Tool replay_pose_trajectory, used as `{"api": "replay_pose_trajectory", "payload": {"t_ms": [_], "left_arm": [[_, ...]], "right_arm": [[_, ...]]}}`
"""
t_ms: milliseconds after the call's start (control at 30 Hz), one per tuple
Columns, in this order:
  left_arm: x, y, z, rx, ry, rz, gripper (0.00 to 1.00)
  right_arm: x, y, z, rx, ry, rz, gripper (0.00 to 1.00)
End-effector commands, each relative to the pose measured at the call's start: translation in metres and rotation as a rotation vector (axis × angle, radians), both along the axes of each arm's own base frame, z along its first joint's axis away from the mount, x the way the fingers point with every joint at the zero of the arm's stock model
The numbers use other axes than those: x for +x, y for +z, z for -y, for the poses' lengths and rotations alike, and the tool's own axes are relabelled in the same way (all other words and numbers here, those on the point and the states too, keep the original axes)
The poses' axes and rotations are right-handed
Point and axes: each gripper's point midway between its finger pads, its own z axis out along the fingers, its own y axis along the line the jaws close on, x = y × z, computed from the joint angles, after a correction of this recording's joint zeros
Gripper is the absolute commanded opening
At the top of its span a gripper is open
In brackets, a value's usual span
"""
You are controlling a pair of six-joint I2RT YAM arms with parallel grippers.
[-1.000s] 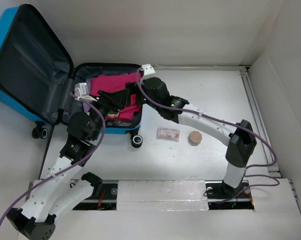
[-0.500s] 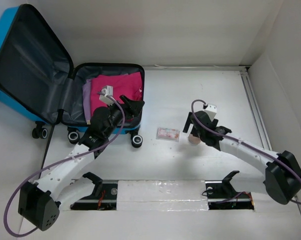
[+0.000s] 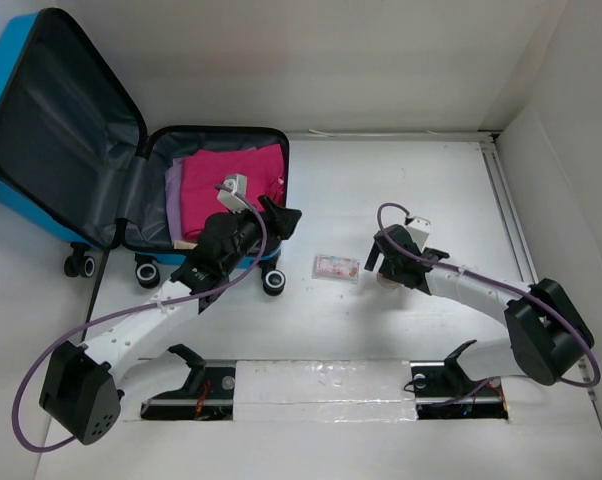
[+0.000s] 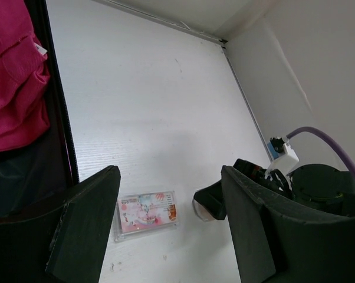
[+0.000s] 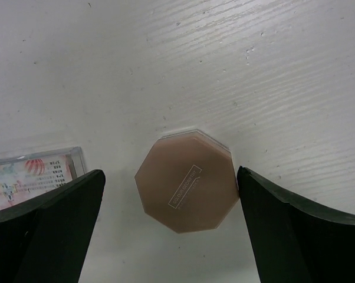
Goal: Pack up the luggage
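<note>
My right gripper lowers slightly next and closes on both side edges of the octagonal brown compact (image 3: 387,281) (image 5: 186,183), which lies just below, already between the open fingers.
The suitcase (image 3: 61,130) lies open at the left, its blue lid tipped back and pink clothes (image 3: 231,180) in its base. On the table, a small clear-cased printed card packet (image 3: 336,267) lies beside an octagonal brown compact (image 5: 186,183). My right gripper (image 5: 170,177) is open low over the compact, one finger on each side, the right fingertip close to its edge. My left gripper (image 3: 286,218) is open and holds nothing, just past the suitcase's right rim. In the left wrist view the packet (image 4: 147,213) shows on the table between its fingers (image 4: 83,224).
The suitcase's black wheels (image 3: 273,283) stick out toward the near edge. White walls enclose the table at the back and right, with a rail (image 3: 511,230) along the right side. Both arm bases sit on the near edge.
Both arms left the suitcase. The right one swung out to the compact and has come down around it. The left gripper moved right, past the suitcase rim.
</note>
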Motion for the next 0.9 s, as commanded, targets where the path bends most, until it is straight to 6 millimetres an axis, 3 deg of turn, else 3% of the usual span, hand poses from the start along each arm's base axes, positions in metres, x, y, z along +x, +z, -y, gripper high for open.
{"api": "replay_pose_trajectory", "payload": {"t_ms": [0,100,267,367,567,667,733,867], "left_arm": [[0.001,0.035,-0.001,-0.038,0.005,0.101,0.65],[-0.001,0.041,-0.002,-0.057,0.006,0.111,0.65],[-0.005,0.042,-0.005,-0.063,0.006,0.120,0.65],[-0.006,0.047,-0.011,-0.061,0.027,0.135,0.65],[-0.008,0.047,-0.015,-0.053,0.038,0.141,0.65],[-0.008,0.042,-0.016,-0.048,0.047,0.134,0.65],[-0.008,0.042,-0.016,-0.048,0.047,0.134,0.65],[-0.008,0.042,-0.016,-0.048,0.047,0.134,0.65]], "right_arm": [[0.001,0.006,-0.007,0.044,-0.017,0.021,1.00],[0.000,0.006,-0.009,0.052,-0.010,0.015,1.00],[0.003,-0.002,-0.017,0.046,0.024,-0.026,0.85],[0.007,-0.009,-0.026,0.083,0.049,-0.039,0.83],[0.012,-0.015,-0.023,0.066,0.031,-0.046,0.76],[0.016,-0.007,-0.030,0.088,0.042,-0.011,0.66],[0.018,-0.005,-0.031,0.088,0.050,-0.003,0.53],[0.023,0.011,-0.030,0.076,0.079,0.042,0.43]]}}
